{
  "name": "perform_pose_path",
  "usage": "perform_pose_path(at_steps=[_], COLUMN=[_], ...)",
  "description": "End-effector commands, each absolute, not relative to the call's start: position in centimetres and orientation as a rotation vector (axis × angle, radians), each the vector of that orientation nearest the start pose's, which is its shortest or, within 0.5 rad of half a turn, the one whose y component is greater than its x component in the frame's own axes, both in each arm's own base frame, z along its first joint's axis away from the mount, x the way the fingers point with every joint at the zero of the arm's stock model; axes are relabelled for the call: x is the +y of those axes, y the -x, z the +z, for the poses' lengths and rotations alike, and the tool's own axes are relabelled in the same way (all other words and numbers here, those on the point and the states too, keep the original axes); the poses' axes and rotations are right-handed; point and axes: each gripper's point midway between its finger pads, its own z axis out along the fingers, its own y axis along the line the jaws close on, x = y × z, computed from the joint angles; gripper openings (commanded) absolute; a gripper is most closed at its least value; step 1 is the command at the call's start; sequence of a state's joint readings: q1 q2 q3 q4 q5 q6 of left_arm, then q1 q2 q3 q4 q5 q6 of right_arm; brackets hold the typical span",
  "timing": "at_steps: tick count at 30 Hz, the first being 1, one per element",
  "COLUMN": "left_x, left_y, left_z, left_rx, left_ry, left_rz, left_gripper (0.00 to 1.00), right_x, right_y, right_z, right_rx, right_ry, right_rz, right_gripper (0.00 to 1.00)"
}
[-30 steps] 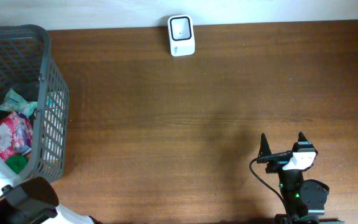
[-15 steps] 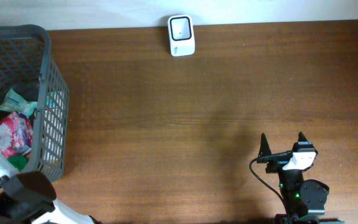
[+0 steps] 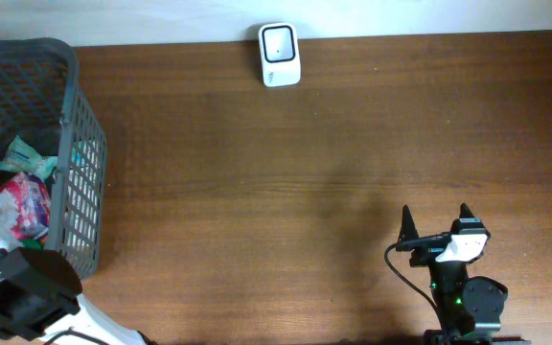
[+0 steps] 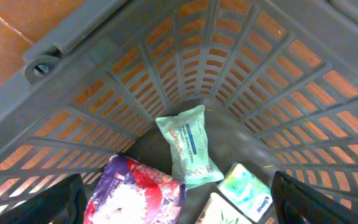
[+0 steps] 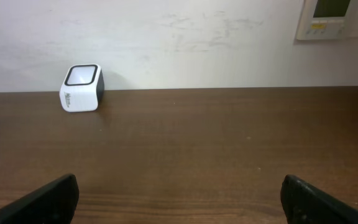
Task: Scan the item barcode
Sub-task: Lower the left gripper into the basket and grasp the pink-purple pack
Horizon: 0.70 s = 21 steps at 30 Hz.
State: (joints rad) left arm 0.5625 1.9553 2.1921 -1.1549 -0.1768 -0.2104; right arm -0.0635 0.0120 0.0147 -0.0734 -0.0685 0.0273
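Observation:
The red, purple and white packet (image 3: 22, 205) lies below my left gripper, uncovered by other items. My left gripper will next move deeper down into the basket (image 3: 75, 125) to close on it.
A grey plastic basket (image 3: 75, 125) at the table's left edge holds the items. A red, purple and white packet (image 4: 138, 193) lies beside a mint-green wipes packet (image 4: 188, 146), a teal tissue pack (image 4: 246, 190) and a pale pack (image 4: 222, 211). My left gripper (image 4: 179, 202) hangs open above them, over the basket, touching nothing. The white barcode scanner (image 3: 280, 55) stands at the table's far edge, also visible as the scanner (image 5: 81, 88) in the right wrist view. My right gripper (image 3: 436, 222) rests open near the front right, with nothing between its fingers.
The basket's slatted walls (image 4: 185, 68) stand below the left gripper. A white wall (image 5: 185, 37) backs the table behind the scanner. Bare brown tabletop (image 3: 305, 182) stretches between the basket, the scanner and the right arm.
The left arm has shifted slightly over the basket's near corner, covering more of the red packet in the overhead view. The right arm has not moved.

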Motion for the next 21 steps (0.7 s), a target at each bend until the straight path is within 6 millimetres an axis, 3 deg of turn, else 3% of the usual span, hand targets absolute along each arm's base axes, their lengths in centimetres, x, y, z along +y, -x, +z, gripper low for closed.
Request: perform_pose_path(at_steps=[1,10,14,18,20,21], left_x=[29.2,29.1,28.7,28.8,28.2,27.8], left_y=[-39.9,-40.0,-40.5,-40.6,-39.7,-39.2], left_z=[28.2,28.2,27.9,25.4,22.3,21.8], left_rx=[2.277,2.287,2.331,2.413,2.514,2.528], left_ry=[1.027,1.012,0.926,0.915,0.997,1.043], left_rz=[0.385,0.379,0.360,0.359,0.323,0.309], left_gripper=[0.93,0.93,0.93,0.93,0.91,0.89], right_x=[-0.4,-0.4,-0.4,-0.4,-0.4,-0.4], right_y=[-24.6,-24.6,-24.6,-24.6,-24.6,-24.6], right_z=[15.7,15.7,15.7,15.7,15.7,15.7], right_rx=[1.645,1.645,1.645,1.645,1.645,1.645], right_ry=[-0.034,-0.035,-0.034,-0.035,-0.035,-0.035], right_rz=[0.033,0.033,0.033,0.033,0.033,0.033], right_gripper=[0.99,0.99,0.98,0.99,0.99,0.99])
